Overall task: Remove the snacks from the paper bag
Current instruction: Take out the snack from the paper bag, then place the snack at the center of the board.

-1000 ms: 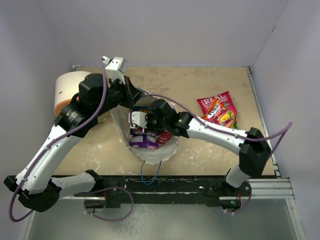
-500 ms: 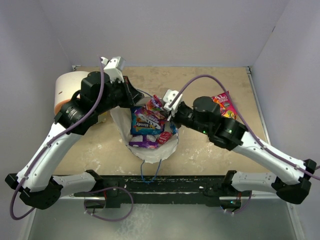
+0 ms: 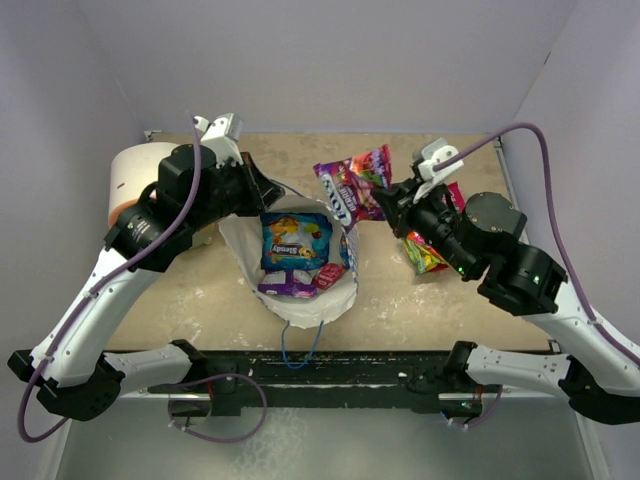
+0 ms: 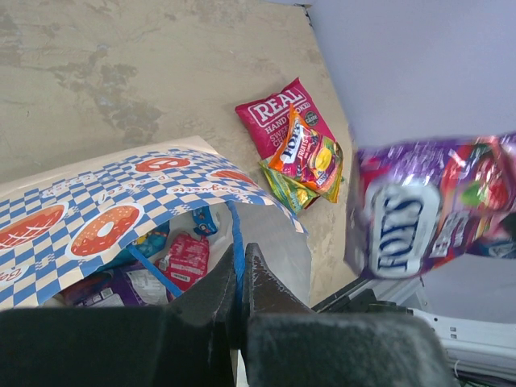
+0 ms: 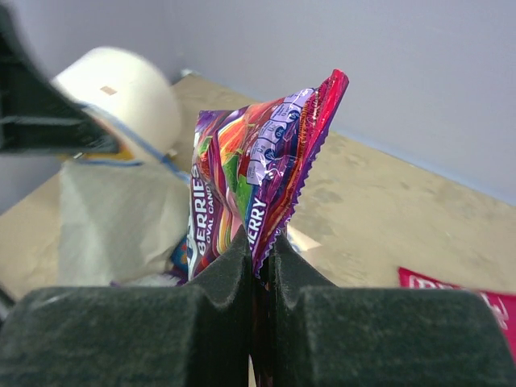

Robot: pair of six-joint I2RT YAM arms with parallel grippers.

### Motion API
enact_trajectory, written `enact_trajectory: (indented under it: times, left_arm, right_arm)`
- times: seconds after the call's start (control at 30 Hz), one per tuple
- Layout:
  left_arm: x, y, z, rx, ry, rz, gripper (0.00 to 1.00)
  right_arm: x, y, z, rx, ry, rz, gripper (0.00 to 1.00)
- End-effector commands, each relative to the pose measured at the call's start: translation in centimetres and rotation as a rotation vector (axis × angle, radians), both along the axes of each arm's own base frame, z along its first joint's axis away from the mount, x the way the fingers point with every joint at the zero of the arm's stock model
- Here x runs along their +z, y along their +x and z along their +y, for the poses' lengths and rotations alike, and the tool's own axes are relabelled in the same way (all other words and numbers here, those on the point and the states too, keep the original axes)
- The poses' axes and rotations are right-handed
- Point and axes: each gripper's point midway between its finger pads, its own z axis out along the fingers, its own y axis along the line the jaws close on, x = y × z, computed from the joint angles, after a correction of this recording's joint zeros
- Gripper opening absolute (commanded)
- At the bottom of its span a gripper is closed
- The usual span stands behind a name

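Note:
I will next move my right gripper rightward in the top view and down onto the orange-yellow packet to release the berries packet, because snacks already lie there.
The blue-and-white checkered paper bag stands open at the table's middle, with several snack packets inside, a blue one on top. My left gripper is shut on the bag's blue cord handle at the bag's far rim. My right gripper is shut on a purple Fox's berries packet and holds it in the air to the right of the bag. A pink-red REAL packet and an orange-yellow packet lie on the table at the right.
A white-and-orange cylinder stands at the back left, behind my left arm. Purple-grey walls close the table at the back and sides. A black rail runs along the near edge.
My right gripper has risen out of the bag with the purple packet and swung right, away from the bag. The blue packet inside now shows. The left arm has held still.

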Motion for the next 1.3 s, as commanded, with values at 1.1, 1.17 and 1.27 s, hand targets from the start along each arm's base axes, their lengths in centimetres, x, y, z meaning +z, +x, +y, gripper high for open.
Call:
enact_trajectory:
  times: [1.1, 1.17, 1.27]
  left_arm:
    - [0.8, 0.2, -2.8, -0.195, 0.05, -0.111, 0.0]
    - [0.5, 0.2, -3.2, -0.213, 0.046, -0.11, 0.0]
    - [0.6, 0.2, -3.3, -0.226, 0.05, -0.12, 0.0]
  right_arm:
    - [-23.3, 16.7, -21.6, -0.744, 0.525, 0.497, 0.0]
    - [-24.5, 16.6, -22.4, -0.761, 0.54, 0.507, 0.0]
    - [-26.4, 16.4, -23.1, -0.783, 0.548, 0.53, 0.0]
